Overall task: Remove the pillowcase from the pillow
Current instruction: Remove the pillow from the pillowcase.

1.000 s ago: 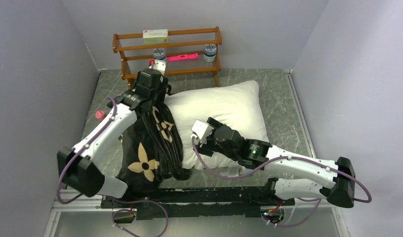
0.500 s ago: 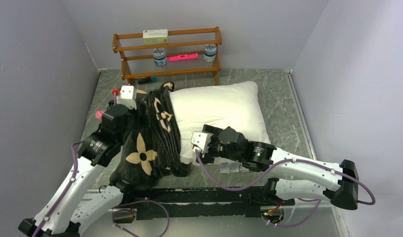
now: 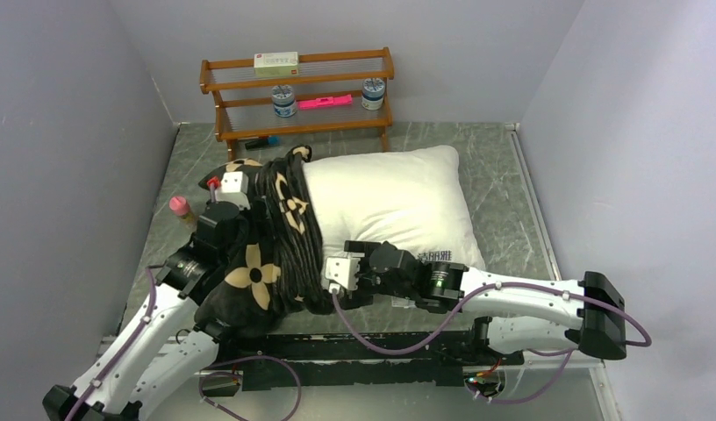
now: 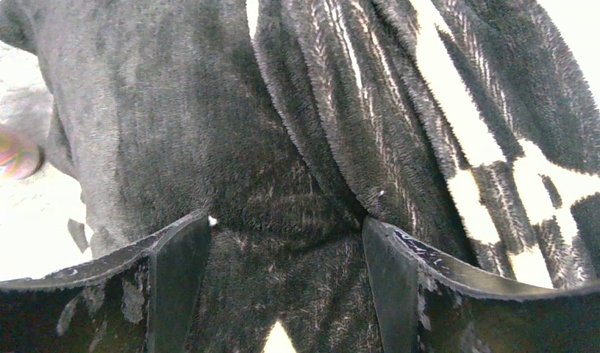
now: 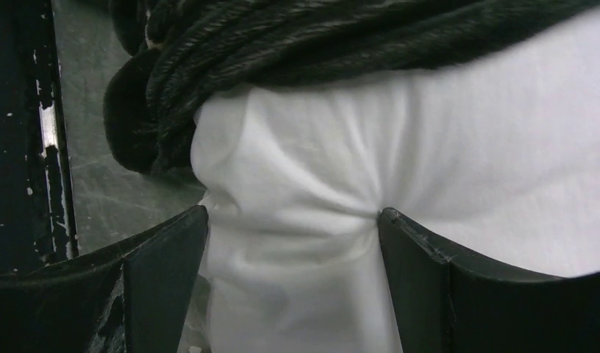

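The creased white fabric (image 3: 332,249) (image 5: 291,213) is between the right gripper's open fingers, so the right gripper should next move gently toward the bunched edge and close on that fabric.
The black plush pillowcase (image 3: 258,263) with beige flower motifs is bunched over the left end of the white pillow (image 3: 390,197), which lies across the table. Black characters (image 3: 436,255) show on the pillow's near edge. My left gripper (image 3: 245,195) is pressed into the bunched pillowcase (image 4: 282,147), its jaws wide apart with black fabric between them (image 4: 286,220). My right gripper (image 3: 324,289) is at the pillow's near left corner, jaws wide apart around creased white pillow fabric (image 5: 291,213). The bunched pillowcase edge (image 5: 282,44) lies just beyond the fingertips.
A wooden shelf (image 3: 297,96) with jars, a box and a pink item stands at the back. A pink-capped bottle (image 3: 179,208) stands left of the pillowcase and shows in the left wrist view (image 4: 10,151). The black base rail (image 3: 363,346) runs along the near edge. Walls close both sides.
My left arm came down from over the pillowcase's far end to the left and now presses into the bunched fabric. My right gripper moved toward the near side, to the pillow's near left corner beside the pillowcase.
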Tool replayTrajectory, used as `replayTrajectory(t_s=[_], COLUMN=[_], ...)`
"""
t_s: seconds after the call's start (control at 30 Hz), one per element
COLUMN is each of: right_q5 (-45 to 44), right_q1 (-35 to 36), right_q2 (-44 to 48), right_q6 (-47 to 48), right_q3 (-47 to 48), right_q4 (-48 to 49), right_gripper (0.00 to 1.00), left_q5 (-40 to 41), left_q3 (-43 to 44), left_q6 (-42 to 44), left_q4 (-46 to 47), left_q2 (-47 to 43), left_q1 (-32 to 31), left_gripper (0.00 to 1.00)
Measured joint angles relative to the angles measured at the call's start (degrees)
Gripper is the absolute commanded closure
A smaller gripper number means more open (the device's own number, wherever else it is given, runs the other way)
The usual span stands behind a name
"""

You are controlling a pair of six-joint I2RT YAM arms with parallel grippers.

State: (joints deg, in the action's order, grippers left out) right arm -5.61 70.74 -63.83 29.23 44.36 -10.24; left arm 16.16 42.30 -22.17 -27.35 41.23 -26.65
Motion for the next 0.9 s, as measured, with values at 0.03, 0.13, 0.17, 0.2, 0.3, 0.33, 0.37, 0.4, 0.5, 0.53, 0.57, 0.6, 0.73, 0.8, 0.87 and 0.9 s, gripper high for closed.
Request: replayTrajectory(t_s=[0.03, 0.13, 0.17, 0.2, 0.3, 0.33, 0.37, 0.4, 0.5, 0.53, 0.57, 0.6, 0.73, 0.8, 0.87, 0.9], right_q5=[-0.4, -1.5, -1.8, -2.0, -3.2, -3.7, -4.5, -5.3, -8.4, -9.7, -10.9, -12.0, -16.0, -17.4, -18.0, -18.2], right_q1=[0.3, 0.9, 1.0, 1.0, 1.0, 1.0, 1.0, 1.0, 1.0, 1.1, 1.1, 1.1, 1.4, 1.4, 1.3, 1.2], right_q2=[-0.6, -1.7, -1.9, -2.3, -3.8, -4.5, -5.4, -6.3, -9.1, -10.0, -10.8, -11.6, -14.3, -15.5, -16.0, -16.0], right_q6=[0.2, 0.7, 0.8, 1.0, 1.7, 2.0, 2.4, 2.8, 4.2, 4.5, 4.9, 5.2, 5.8, 5.9, 5.7, 5.6], right_q3=[-0.5, -1.9, -2.3, -2.6, -3.0, -3.2, -3.5, -3.7, -4.0, -4.0, -4.1, -4.1, -4.1, -4.0, -4.0, -3.8], right_q4=[1.1, 3.8, 4.7, 5.7, 8.0, 9.4, 10.6, 12.0, 15.2, 16.5, 17.4, 18.3, 21.5, 22.7, 23.5, 23.8], right_gripper=[0.12, 0.12, 0.12, 0.12, 0.11, 0.11, 0.11, 0.12, 0.14, 0.15, 0.17, 0.19, 0.35, 0.50, 0.72, 0.79], left_q5=[-0.4, -1.5, -1.9, -2.4, -3.8, -4.5, -5.1, -5.6, -6.9, -7.2, -7.5, -7.8, -8.9, -9.5, -9.8, -9.8], left_q3=[0.0, 0.4, 0.8, 1.5, 4.0, 5.2, 6.7, 8.0, 11.6, 12.4, 13.1, 13.5, 15.2, 16.0, 16.2, 16.2], left_q6=[0.2, 1.6, 2.2, 3.1, 4.6, 5.0, 5.5, 5.9, 6.6, 6.8, 7.0, 7.1, 8.2, 9.2, 10.1, 10.6], left_q4=[1.0, 3.5, 4.3, 5.0, 6.6, 7.0, 7.4, 7.6, 7.9, 8.0, 8.0, 8.1, 7.7, 7.4, 7.2, 6.8], left_q2=[1.1, 4.9, 6.4, 8.1, 12.8, 14.6, 16.6, 18.4, 23.2, 24.1, 24.8, 25.2, 26.2, 26.5, 26.3, 25.9], left_q1=[0.1, 0.3, 0.3, 0.4, 0.6, 0.7, 0.8, 0.9, 1.0, 1.1, 1.1, 1.1, 1.2, 1.2, 1.2, 1.2], left_gripper=[0.21, 0.21, 0.21, 0.22, 0.23, 0.23, 0.23, 0.23, 0.23, 0.23, 0.23, 0.23, 0.23, 0.22, 0.21, 0.21])
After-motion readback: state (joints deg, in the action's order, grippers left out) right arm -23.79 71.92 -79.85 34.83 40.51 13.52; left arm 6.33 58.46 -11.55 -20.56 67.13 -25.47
